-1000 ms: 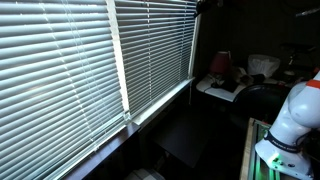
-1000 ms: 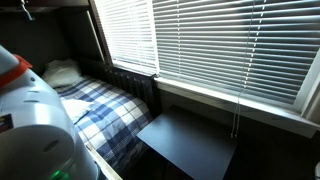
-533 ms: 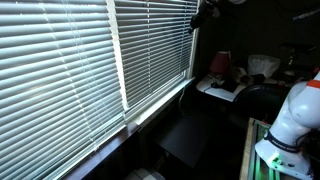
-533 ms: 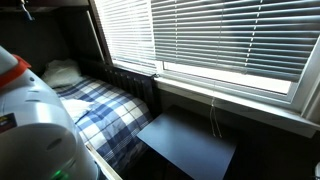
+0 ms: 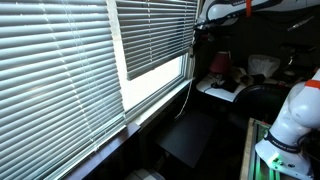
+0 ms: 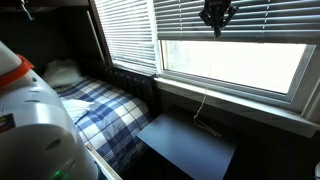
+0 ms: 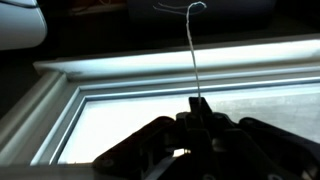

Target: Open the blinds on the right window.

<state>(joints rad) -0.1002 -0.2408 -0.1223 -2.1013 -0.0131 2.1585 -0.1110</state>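
The slats still cover the upper pane, so next my gripper will pull the pinched cord down toward the dark low table below and let it go.
The blinds (image 5: 155, 35) on the right window (image 5: 155, 88) are partly raised, and their bottom rail hangs above a band of bare bright glass. Both exterior views show them, with the blinds (image 6: 270, 20) bunched above the pane (image 6: 240, 65). My gripper (image 5: 200, 27) is high up beside the window frame, shut on the thin pull cord (image 5: 188, 95). It also shows in an exterior view (image 6: 216, 22) in front of the slats. In the wrist view the dark fingers (image 7: 200, 108) pinch the cord (image 7: 194, 50), which runs away over the pale sill.
The wider neighbouring blinds (image 5: 60, 70) stay fully lowered. A dark low table (image 6: 190, 140) stands under the window, with the cord's loose end trailing onto it. A bed with a plaid blanket (image 6: 100, 105) and a cluttered desk (image 5: 230, 80) flank it. The robot base (image 5: 290, 125) is nearby.
The gripper has moved down with the cord in it. The blinds have risen from the sill to well up the window, baring the lower glass.
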